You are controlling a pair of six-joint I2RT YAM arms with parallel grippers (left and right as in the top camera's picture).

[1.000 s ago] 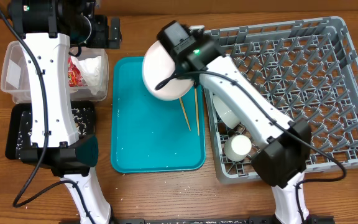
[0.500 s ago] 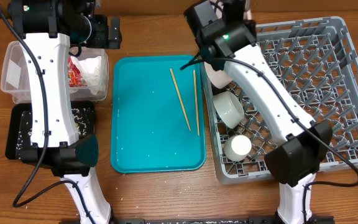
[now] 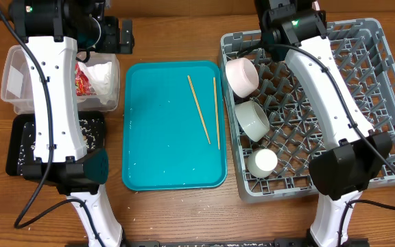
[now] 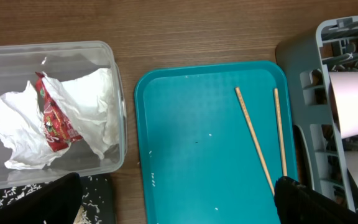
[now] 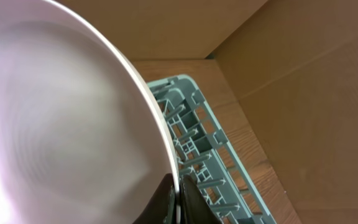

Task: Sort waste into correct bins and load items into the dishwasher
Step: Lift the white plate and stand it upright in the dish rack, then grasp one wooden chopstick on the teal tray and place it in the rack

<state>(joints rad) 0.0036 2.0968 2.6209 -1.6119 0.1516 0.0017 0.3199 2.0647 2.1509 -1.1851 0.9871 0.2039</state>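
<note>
I will next lower my right gripper over the empty rack (image 3: 382,89) slots beside the pink bowl, set the large pale plate in upright, and let go of the plate's rim.
My right gripper (image 5: 178,200) is shut on the rim of the large pale plate (image 5: 61,130), which fills the left of the right wrist view above the grey dishwasher rack (image 5: 194,134). In the rack (image 3: 382,89) lie a pink bowl (image 3: 241,75), a grey-green bowl (image 3: 252,121) and a white cup (image 3: 262,162). Two chopsticks (image 3: 199,110) rest on the teal tray (image 3: 163,151). My left gripper (image 4: 179,208) hangs open and holds nothing, over the gap between the clear tub (image 4: 114,112) and the teal tray. The tub holds white napkins (image 4: 11,124) and a red wrapper (image 4: 53,121).
A black tray (image 3: 18,147) sprinkled with rice grains sits in front of the clear tub, under the left arm. A few rice grains (image 4: 152,180) dot the teal tray. A cardboard wall (image 5: 291,56) stands behind the rack's far corner.
The right arm has carried the plate from above the teal tray rightward and back, to the far edge of the rack, uncovering the chopsticks. The left arm has not moved.
</note>
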